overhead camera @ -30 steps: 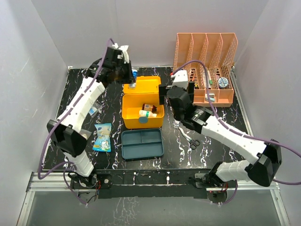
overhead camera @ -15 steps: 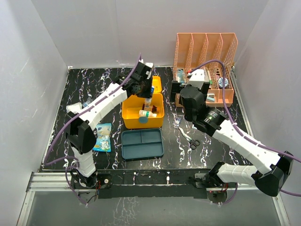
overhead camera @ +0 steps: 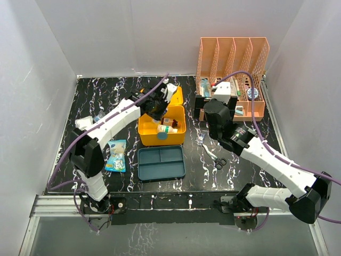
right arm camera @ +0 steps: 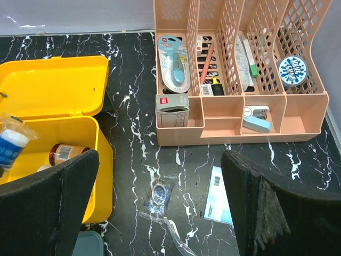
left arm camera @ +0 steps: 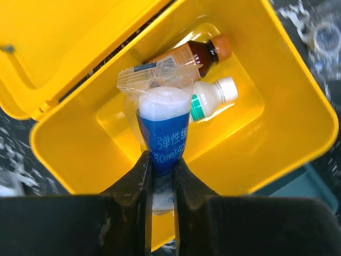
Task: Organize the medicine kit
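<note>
The left gripper turns next, lowers back to bare box bottom by the box's near side (left arm camera: 206, 141) and releases the bandage roll (left arm camera: 162, 125). That spot lies below the left gripper and back, clear of the bottles.
The medicine kit (overhead camera: 147, 134) is a yellow box standing open mid-table, its lid (overhead camera: 175, 96) folded back. Its teal insert tray (overhead camera: 161, 162) lies on the table in front of it. My left gripper (left arm camera: 162, 160) is over the box, shut on a wrapped blue and white bandage roll (left arm camera: 162, 125). Below it in the box lie a brown bottle (left arm camera: 197, 53) and a white bottle (left arm camera: 213, 97). My right gripper (right arm camera: 160, 197) hangs open above the table right of the box, over a small clear packet (right arm camera: 160, 191), holding nothing.
The orange mesh file rack (overhead camera: 232, 74) with stationery stands at the back right. A light blue packet (right arm camera: 219, 202) lies in front of it. Scissors (overhead camera: 218, 160) lie right of the tray. A blue and white pouch (overhead camera: 116, 154) lies left of the tray.
My left arm has swung from the back left over to the open box, carrying the bandage roll. My right gripper shifted slightly to the right and stays open.
</note>
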Controlling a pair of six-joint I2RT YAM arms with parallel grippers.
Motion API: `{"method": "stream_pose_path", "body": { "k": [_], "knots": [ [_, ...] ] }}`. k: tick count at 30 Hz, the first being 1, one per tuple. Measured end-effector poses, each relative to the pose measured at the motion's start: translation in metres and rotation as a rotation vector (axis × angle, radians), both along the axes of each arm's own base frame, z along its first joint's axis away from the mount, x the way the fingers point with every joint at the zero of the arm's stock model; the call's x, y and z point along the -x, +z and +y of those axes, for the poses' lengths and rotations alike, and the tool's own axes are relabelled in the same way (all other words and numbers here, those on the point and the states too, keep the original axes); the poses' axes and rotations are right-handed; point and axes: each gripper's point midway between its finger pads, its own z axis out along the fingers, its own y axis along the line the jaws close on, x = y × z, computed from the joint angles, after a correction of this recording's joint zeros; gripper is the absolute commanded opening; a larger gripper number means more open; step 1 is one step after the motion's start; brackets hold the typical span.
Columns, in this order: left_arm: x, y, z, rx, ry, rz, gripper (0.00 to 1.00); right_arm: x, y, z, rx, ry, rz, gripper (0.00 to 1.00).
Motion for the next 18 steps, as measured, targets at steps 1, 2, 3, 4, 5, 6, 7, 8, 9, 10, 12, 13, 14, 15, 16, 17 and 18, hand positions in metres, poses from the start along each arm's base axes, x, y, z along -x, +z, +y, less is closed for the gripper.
{"method": "stream_pose_path", "body": {
  "k": [1,2,3,4,5,6,7,8,9,10,12,13,14,15,16,17,18],
  "knots": [
    [0.002,0.006,0.001,-0.013,-0.069,-0.017,0.00,0.000,0.000,0.000,-0.001,0.000,-0.001,0.98],
    [0.005,0.011,0.001,-0.022,-0.125,-0.032,0.00,0.000,0.000,0.000,-0.002,0.000,-0.002,0.98],
    [0.009,0.017,0.002,-0.034,-0.196,-0.047,0.00,0.000,0.000,0.001,-0.004,0.002,-0.003,0.98],
    [0.014,0.022,0.004,-0.047,-0.260,-0.056,0.00,-0.001,0.000,0.001,-0.004,0.003,-0.003,0.98],
    [0.019,0.027,0.005,-0.061,-0.329,-0.066,0.00,-0.001,-0.001,0.001,-0.004,0.004,-0.002,0.98],
    [0.024,0.030,0.006,-0.075,-0.397,-0.071,0.00,0.000,-0.001,0.001,-0.004,0.006,0.000,0.98],
    [0.029,0.032,0.008,-0.090,-0.459,-0.069,0.00,-0.001,-0.002,0.001,-0.005,0.008,0.001,0.98],
    [0.034,0.031,0.009,-0.105,-0.516,-0.059,0.00,-0.001,-0.002,0.001,-0.005,0.008,0.001,0.98],
    [0.039,0.028,0.011,-0.121,-0.569,-0.046,0.00,-0.001,-0.001,0.001,-0.007,0.007,-0.001,0.98],
    [0.044,0.025,0.013,-0.138,-0.619,-0.027,0.00,-0.001,-0.001,0.001,-0.008,0.007,-0.002,0.98],
    [0.051,0.019,0.018,-0.172,-0.692,0.002,0.00,-0.001,-0.001,0.001,-0.009,0.008,-0.002,0.98],
    [0.054,0.016,0.021,-0.188,-0.724,0.014,0.00,-0.001,-0.001,0.001,-0.010,0.008,-0.002,0.98],
    [0.056,0.013,0.023,-0.204,-0.752,0.021,0.00,-0.001,0.000,0.001,-0.010,0.009,-0.003,0.98],
    [0.057,0.010,0.025,-0.218,-0.777,0.029,0.00,-0.001,0.000,0.001,-0.012,0.009,-0.004,0.98],
    [0.059,0.006,0.028,-0.232,-0.802,0.035,0.00,-0.001,0.001,0.001,-0.014,0.009,-0.005,0.98],
    [0.060,0.004,0.029,-0.241,-0.816,0.040,0.00,0.000,0.001,0.000,-0.015,0.010,-0.006,0.98],
    [0.060,0.002,0.031,-0.249,-0.829,0.044,0.00,0.001,0.000,0.000,-0.018,0.011,-0.009,0.98]
  ]
}}
